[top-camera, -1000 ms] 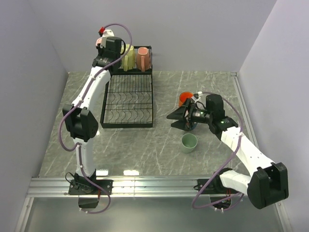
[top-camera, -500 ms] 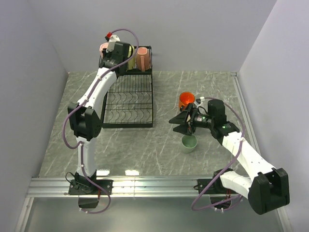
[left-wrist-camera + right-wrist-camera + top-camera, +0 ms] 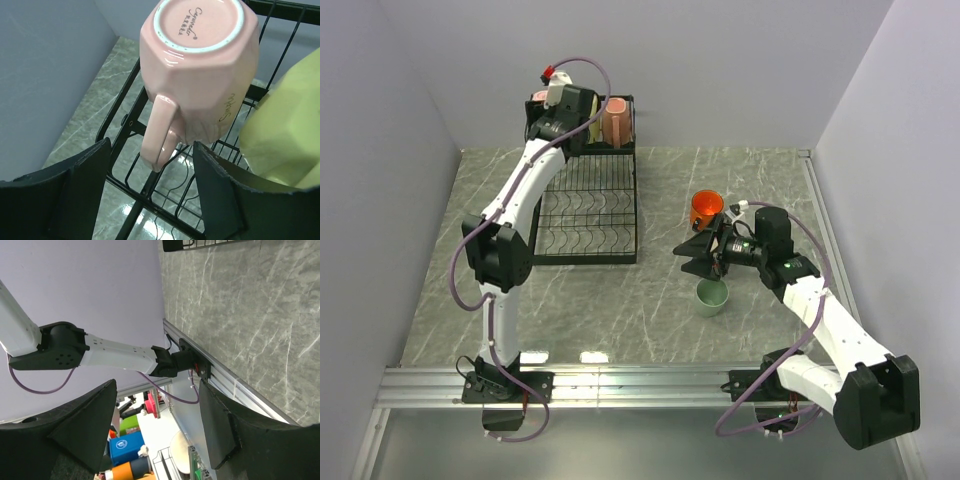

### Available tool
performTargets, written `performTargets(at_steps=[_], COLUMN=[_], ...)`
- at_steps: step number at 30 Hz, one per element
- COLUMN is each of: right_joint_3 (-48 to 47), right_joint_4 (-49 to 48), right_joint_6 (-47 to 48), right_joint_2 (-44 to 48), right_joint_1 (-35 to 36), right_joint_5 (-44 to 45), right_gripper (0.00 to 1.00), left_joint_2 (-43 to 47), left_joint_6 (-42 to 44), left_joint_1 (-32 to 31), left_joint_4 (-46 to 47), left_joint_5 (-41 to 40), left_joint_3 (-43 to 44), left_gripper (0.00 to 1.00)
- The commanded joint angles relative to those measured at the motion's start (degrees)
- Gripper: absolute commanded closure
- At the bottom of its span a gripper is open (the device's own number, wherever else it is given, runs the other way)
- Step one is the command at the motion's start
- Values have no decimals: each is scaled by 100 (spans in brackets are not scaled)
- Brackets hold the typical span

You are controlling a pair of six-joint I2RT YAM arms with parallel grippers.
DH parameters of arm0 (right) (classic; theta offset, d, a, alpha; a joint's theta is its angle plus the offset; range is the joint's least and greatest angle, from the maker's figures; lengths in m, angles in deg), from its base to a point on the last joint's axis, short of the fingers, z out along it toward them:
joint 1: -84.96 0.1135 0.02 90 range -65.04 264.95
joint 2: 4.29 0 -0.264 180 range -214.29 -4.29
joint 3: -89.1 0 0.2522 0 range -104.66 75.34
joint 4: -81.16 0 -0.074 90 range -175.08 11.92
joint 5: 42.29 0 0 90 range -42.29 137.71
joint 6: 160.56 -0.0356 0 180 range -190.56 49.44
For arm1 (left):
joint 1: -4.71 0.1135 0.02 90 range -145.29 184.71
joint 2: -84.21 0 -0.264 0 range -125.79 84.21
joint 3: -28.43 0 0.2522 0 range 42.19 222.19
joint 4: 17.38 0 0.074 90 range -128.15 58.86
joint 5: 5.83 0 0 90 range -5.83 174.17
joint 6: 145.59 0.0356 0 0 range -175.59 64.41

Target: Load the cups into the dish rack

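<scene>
My right gripper needs to swing outward, turn its fingers down and lower them astride the orange cup's rim farthest from the rack, because the orange cup's opening faces up.
The black wire dish rack (image 3: 542,215) stands at the back left. A pink cup (image 3: 200,65) rests upside down in its upper basket, next to a pale yellow cup (image 3: 285,135). My left gripper (image 3: 151,150) is open, its fingers on either side of that pink cup's handle without touching it. Another pink cup (image 3: 616,120) sits at the basket's right end. An orange cup (image 3: 706,207) and a pale green cup (image 3: 712,296) stand on the table. My right gripper (image 3: 688,256) hangs open and empty between them, just above the green cup's far left side.
The rack's lower tray (image 3: 585,240) holds nothing. Grey walls close in the table on three sides. The right wrist view looks across the marbled table (image 3: 250,315) toward the left arm's base (image 3: 180,362) and the front rail.
My left gripper has swung right over the upper basket and opened, letting go of the pink cup there. The right gripper has drifted slightly toward the green cup.
</scene>
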Motion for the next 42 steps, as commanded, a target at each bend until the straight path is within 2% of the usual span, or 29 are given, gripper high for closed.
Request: performTargets(at_steps=[1, 11, 16, 18, 19, 21, 23, 26, 28, 32, 38, 42], right_joint_3=[44, -61, -658, -1185, -1361, -1897, -2475, -3353, -3821, -4989, -5948, -6538], right_joint_4=[-76, 81, 836, 1346, 1487, 1769, 2005, 2656, 3095, 4271, 4793, 4995], right_joint_6=[100, 310, 1135, 1582, 1672, 1848, 1988, 2243, 2612, 3227, 3641, 3633], right_joint_2=[78, -10, -124, -212, -291, -405, -616, -1046, -1528, -2443, -3683, -4351], right_joint_1=[-53, -44, -44, -44, -53, -62, -79, -97, -132, -158, -272, -430], right_joint_5=[-127, -83, 259, 610, 725, 997, 1321, 1858, 2534, 3624, 4521, 4979], right_gripper=[27, 27, 27, 27, 27, 27, 27, 27, 27, 28, 29, 29], left_joint_2=[95, 613, 1412, 2068, 2325, 3113, 3835, 4427, 4858, 5254, 5816, 6080], left_joint_6=[-187, -845, -1522, -1541, -1558, -1611, -1681, -1796, -1883, -2191, -2385, -2254], left_joint_1=[12, 38, 319, 381, 407, 442, 548, 618, 618, 618, 610, 610], left_joint_4=[-175, -702, -905, -555, -397, 52, 359, 545, 659, 528, 370, 142], left_joint_5=[-2, 313, 990, 1175, 1167, 1202, 1342, 1632, 2017, 2765, 3723, 3874], left_joint_3=[111, 5, -284, -863, -1117, -1978, -2741, -3570, -4087, -4703, -5364, -5462], left_gripper=[28, 25, 19, 14, 6, 1, 1, 1, 1, 1, 9, 10])
